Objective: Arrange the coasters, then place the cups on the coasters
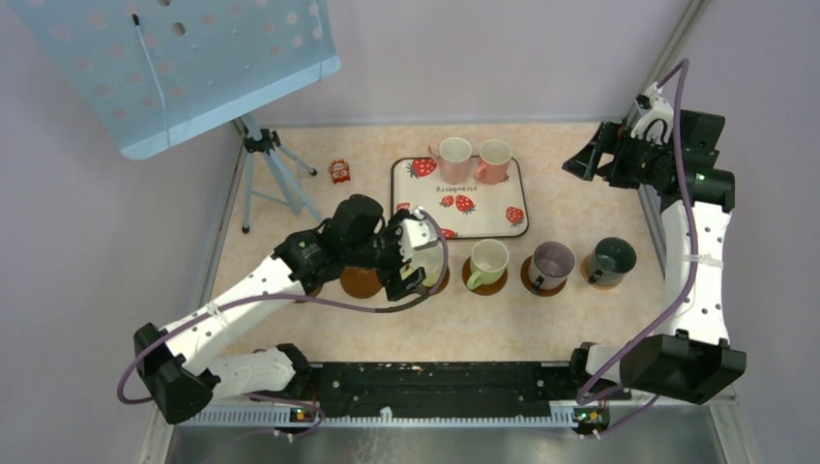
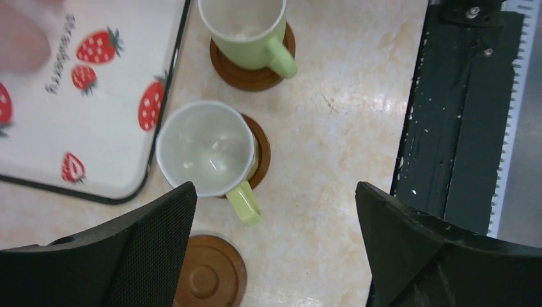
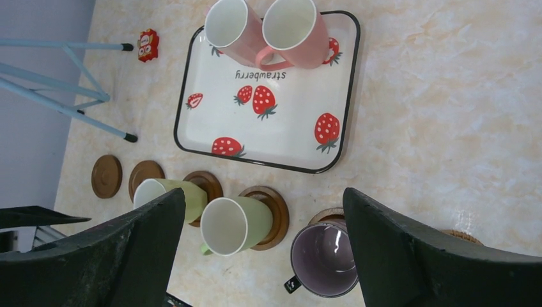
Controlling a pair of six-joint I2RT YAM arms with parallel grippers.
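Coasters are still bare, so I will move my left gripper outward over the tray and down onto the handle of the pink cup farther from the tripod.
My left gripper (image 2: 275, 192) (image 1: 424, 259) hangs open over the row of coasters, holding nothing. Just past its left finger, a light green cup (image 2: 204, 147) stands on a coaster (image 2: 261, 153). Further along, a second light green cup (image 2: 246, 32) (image 1: 486, 261) sits on its own coaster (image 2: 252, 75). The purple-grey cup (image 1: 551, 263) and the dark green cup (image 1: 613, 259) also stand on coasters. Bare coasters (image 2: 211, 275) (image 1: 361, 282) (image 3: 106, 176) lie at the row's left end. Two pink cups (image 1: 454, 157) (image 1: 494, 159) stand on the tray. My right gripper (image 1: 583, 159) (image 3: 263, 192) is open and raised at the back right.
The white strawberry-print tray (image 1: 483, 217) lies behind the row. A tripod (image 1: 266, 164) carrying a blue perforated panel (image 1: 193, 58) stands at the back left, with a small red object (image 1: 339, 171) beside it. The black base rail (image 2: 460, 115) runs along the near edge.
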